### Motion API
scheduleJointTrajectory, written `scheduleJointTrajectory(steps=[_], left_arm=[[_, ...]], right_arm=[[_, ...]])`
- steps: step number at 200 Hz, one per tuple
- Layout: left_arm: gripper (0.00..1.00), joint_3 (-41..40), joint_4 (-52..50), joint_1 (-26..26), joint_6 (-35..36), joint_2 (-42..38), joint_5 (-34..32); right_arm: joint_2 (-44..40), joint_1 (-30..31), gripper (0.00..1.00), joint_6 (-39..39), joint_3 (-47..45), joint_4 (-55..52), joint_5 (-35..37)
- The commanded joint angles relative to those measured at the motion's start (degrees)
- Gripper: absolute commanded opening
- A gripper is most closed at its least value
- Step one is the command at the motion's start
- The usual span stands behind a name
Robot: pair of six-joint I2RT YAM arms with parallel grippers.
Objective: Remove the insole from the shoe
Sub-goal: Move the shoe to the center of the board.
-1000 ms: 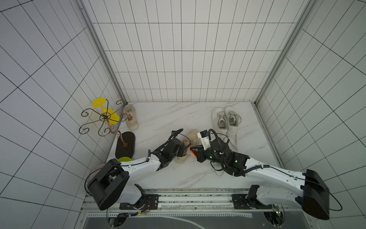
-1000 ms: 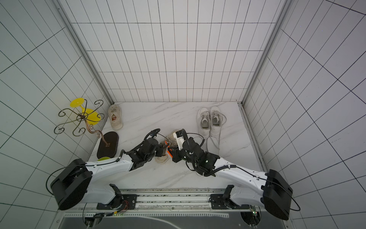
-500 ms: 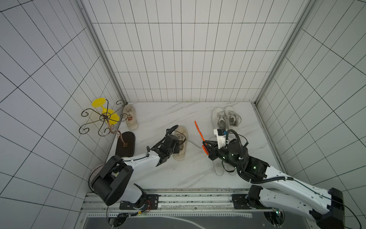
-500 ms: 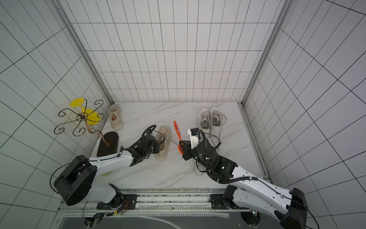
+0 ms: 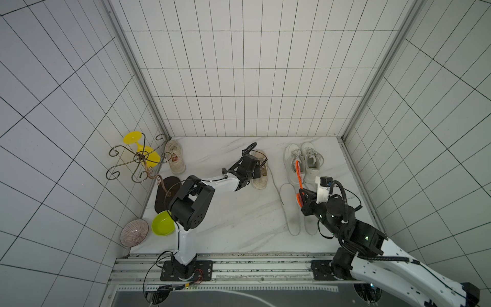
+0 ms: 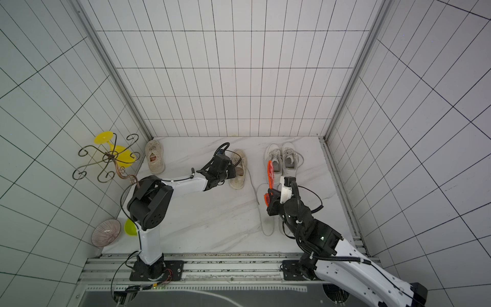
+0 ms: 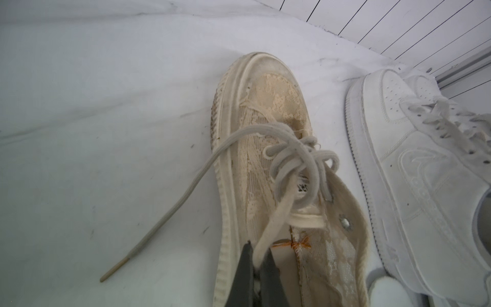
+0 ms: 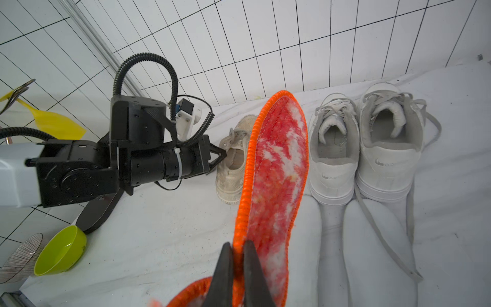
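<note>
The left gripper slides the shoe [image 5: 259, 170] outward toward the white sneakers next and lets go of its side, since bare tabletop beside them lies that way.
The worn beige shoe [image 5: 259, 170] [image 6: 239, 170] [image 7: 268, 119] stands mid-table with its toe to the back wall. My left gripper [image 5: 255, 173] [image 6: 232, 172] [image 7: 259, 252] is shut at the shoe's side rim, with the rim pinched between its fingers. The orange-edged red and white insole [image 5: 299, 170] [image 6: 270, 172] [image 8: 279, 164] is out of the shoe and stands on edge in the air. My right gripper [image 5: 303, 192] [image 6: 271, 195] [image 8: 238, 249] is shut on the insole's heel end, right of the shoe.
A pair of white sneakers [image 5: 303, 162] [image 8: 366, 148] stands at the back right, with two white insoles [image 5: 291, 210] [image 8: 366, 252] lying in front of them. At the left are another beige shoe [image 5: 174, 156], a wire stand [image 5: 138, 162], a green bowl [image 5: 162, 224] and a striped bowl [image 5: 134, 233].
My right gripper pulled the insole up out of the shoe and carried it right, toward the white sneakers. My left gripper moved toward the back wall, taking the shoe along.
</note>
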Motion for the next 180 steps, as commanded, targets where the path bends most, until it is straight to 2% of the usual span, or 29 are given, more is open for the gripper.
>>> scheduleJointTrajectory(steps=[1,44,79,89,111,136,157,180], left_arm=[[0.00,6.92,2.71,0.77,-1.14,4.42,3.31],[0.00,14.92,2.88,0.80,-4.80,11.16,8.15],[0.00,16.80,1.76,0.69,-5.21,12.01,10.38],[0.09,16.82,1.20,0.73,-4.77,11.43,10.45],[0.20,17.07,-2.26,0.81,-3.23,9.27,9.67],[0.40,15.81,-8.52,1.27,-1.78,4.04,8.12],[0.56,10.65,-12.95,1.71,-0.30,-3.96,5.86],[0.65,0.37,-14.10,3.15,0.11,-14.85,3.77]], right_arm=[[-0.75,-0.34,0.00,1.41,-3.79,-2.51,2.03],[0.68,-0.43,0.00,2.50,-5.60,-2.49,0.82],[2.03,-0.44,0.00,1.79,-5.96,-2.50,0.17],[2.53,-0.42,0.00,1.57,-5.96,-2.36,-0.09],[4.51,-0.42,0.00,0.68,-5.87,-1.18,-1.43],[8.79,-0.34,0.00,-1.04,-5.37,0.79,-4.67],[14.17,0.82,0.00,-2.13,-4.28,1.57,-4.99],[20.36,2.15,0.00,-3.68,-3.38,3.70,-5.33]])
